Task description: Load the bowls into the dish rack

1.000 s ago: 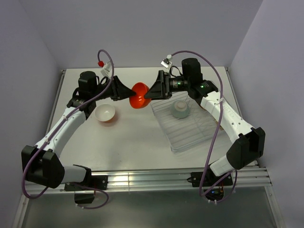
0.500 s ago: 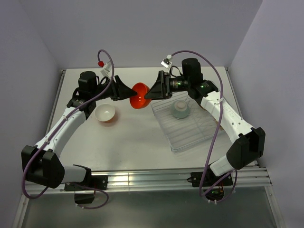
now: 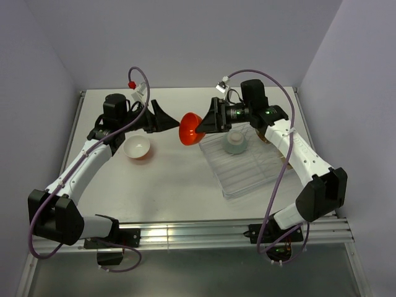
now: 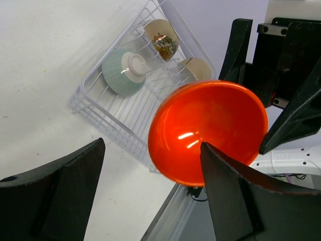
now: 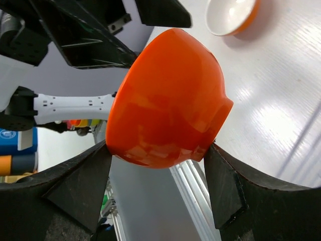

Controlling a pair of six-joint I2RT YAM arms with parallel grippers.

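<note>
The rack's empty near part lies below, back toward the base, so the robot's right gripper next needs to draw back, tip its fingers downward, go lower and release the bowl.
My right gripper point(image 3: 203, 125) is shut on a glossy orange-red bowl point(image 3: 189, 128) and holds it tilted in the air, just left of the white wire dish rack point(image 3: 244, 176). In the right wrist view the bowl point(image 5: 168, 100) sits clamped between both fingers. My left gripper point(image 3: 166, 117) is open and empty, a little left of that bowl. In the left wrist view the bowl point(image 4: 208, 130) hangs beyond the spread fingers. A mint green bowl point(image 3: 235, 143) lies upside down in the rack. An orange bowl, white inside, point(image 3: 137, 148) stands on the table at the left.
The left wrist view shows the rack point(image 4: 108, 108) holding the mint bowl point(image 4: 123, 70) and two cream bowls point(image 4: 161, 37) at its far end. The orange-and-white bowl also shows in the right wrist view point(image 5: 231, 15). Walls close the table on three sides.
The left gripper has let go of the orange-red bowl. The right gripper has carried the bowl right, toward the rack.
</note>
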